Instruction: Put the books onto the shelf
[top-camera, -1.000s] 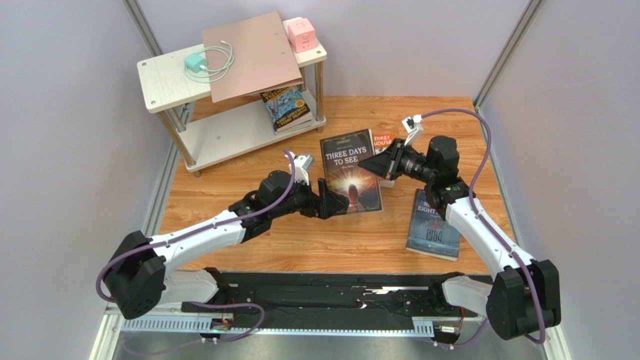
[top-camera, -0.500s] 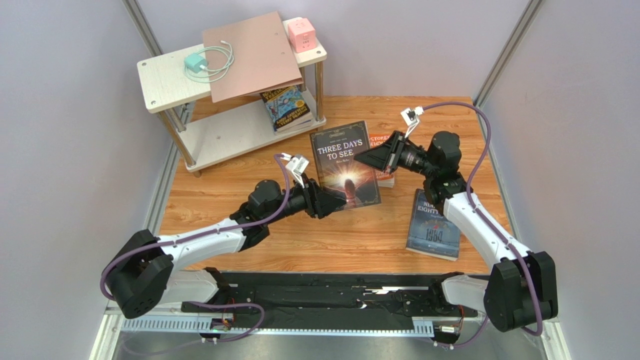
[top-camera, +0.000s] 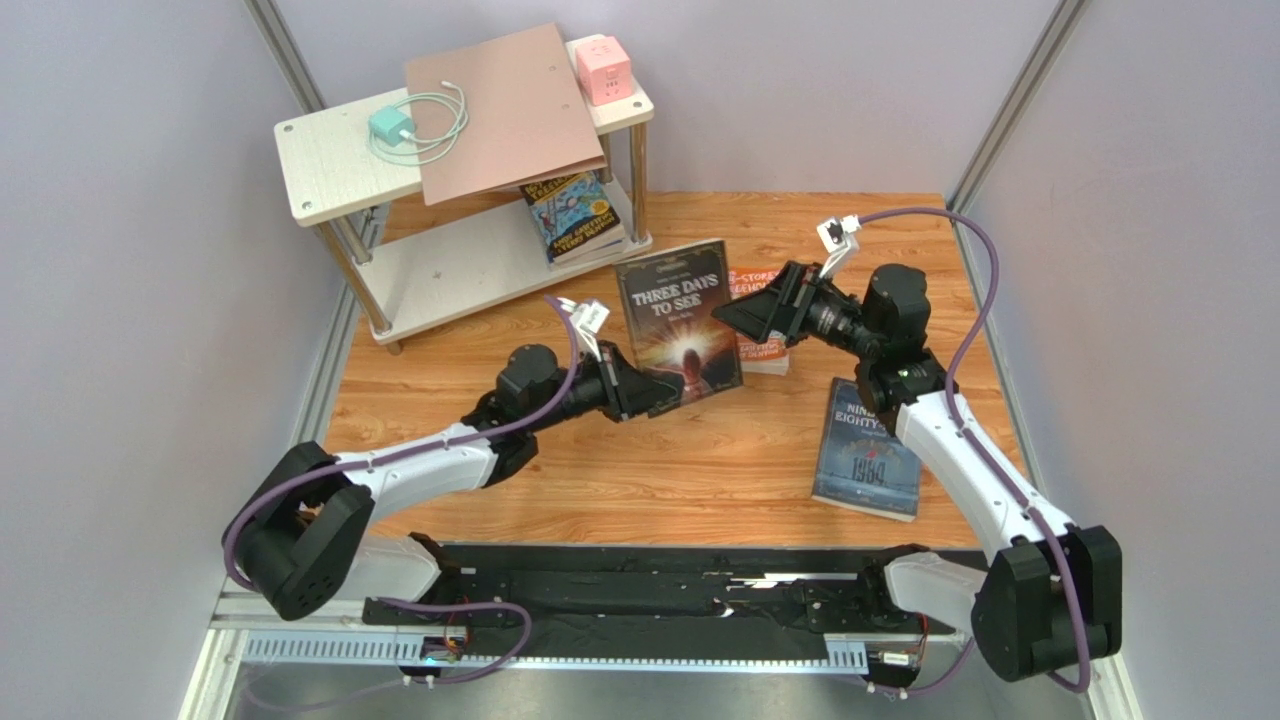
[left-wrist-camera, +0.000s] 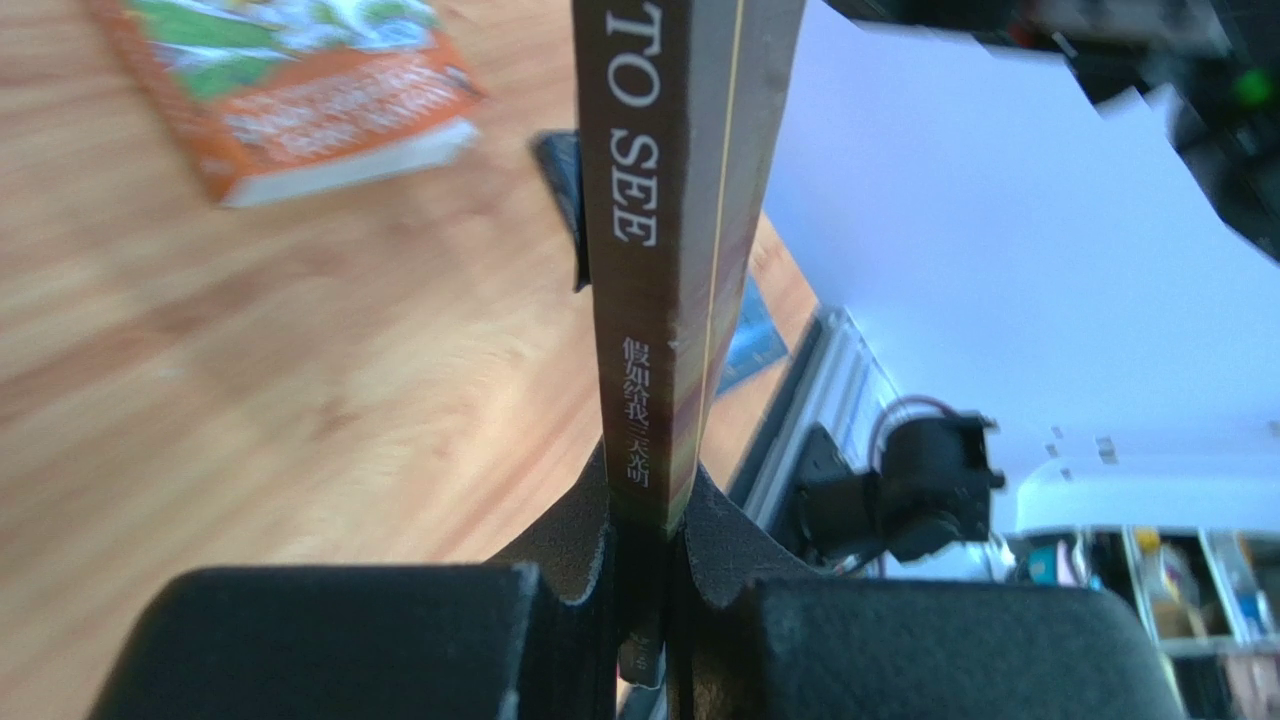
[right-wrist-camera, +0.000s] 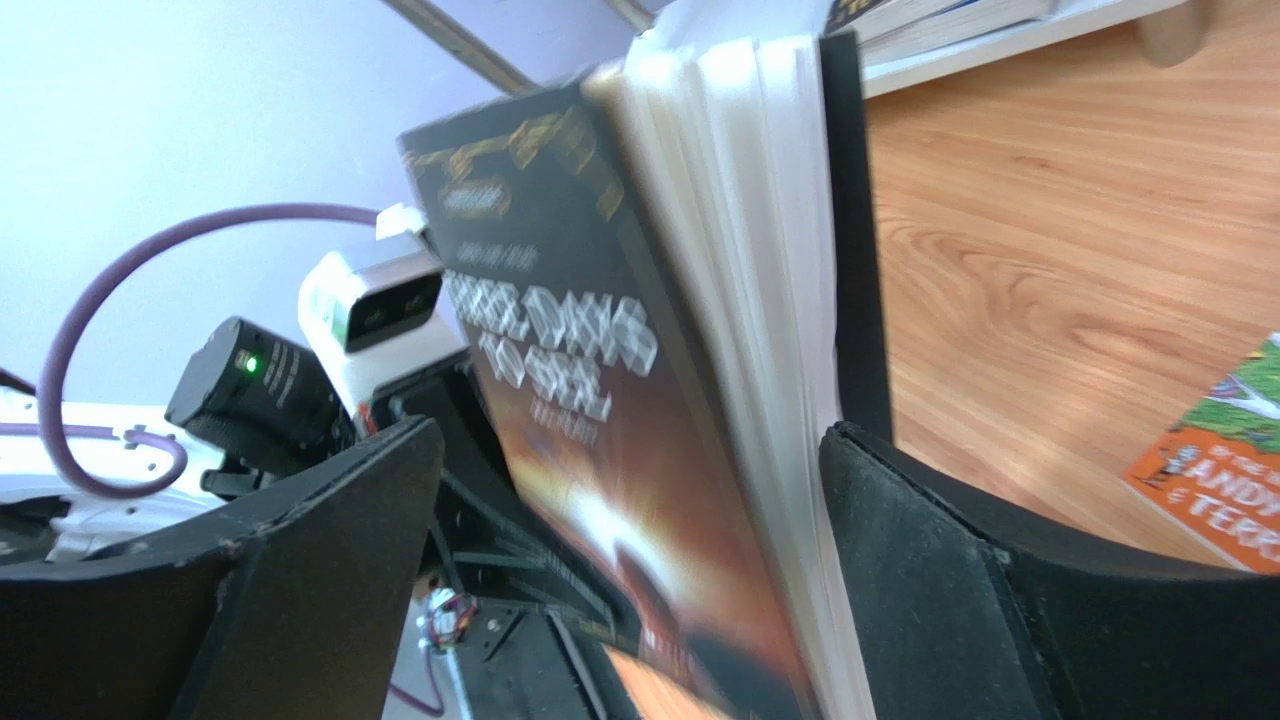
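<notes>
The blue Treehouse book (top-camera: 571, 215) lies on the shelf, outward of my left gripper. My left gripper will carry the dark book outward next and let it go on top of the blue Treehouse book.
The dark book "Three Days to See" (top-camera: 679, 318) is held up off the floor, tilted, with my left gripper (top-camera: 666, 390) shut on its lower spine edge. In the left wrist view the spine (left-wrist-camera: 658, 225) rises straight out of the closed left gripper (left-wrist-camera: 654, 518). My right gripper (top-camera: 733, 317) is open at the book's right edge; its fingers (right-wrist-camera: 323, 540) stand wide either side of the book (right-wrist-camera: 601, 375). An orange Treehouse book (top-camera: 760, 285) lies behind it, a grey-blue 1984 (top-camera: 869, 447) to the right. A blue Treehouse book (top-camera: 571, 215) lies on the shelf's lower board (top-camera: 451, 267).
The shelf's top board (top-camera: 323, 162) carries a pinkish-brown board (top-camera: 504, 113), a teal charger with white cable (top-camera: 394, 125) and a pink cube (top-camera: 604, 68). Grey walls stand close on both sides of the orange wood floor (top-camera: 601, 473).
My left gripper has shut on the dark book while my right gripper has opened and let go. The book has risen and shifted back and left.
</notes>
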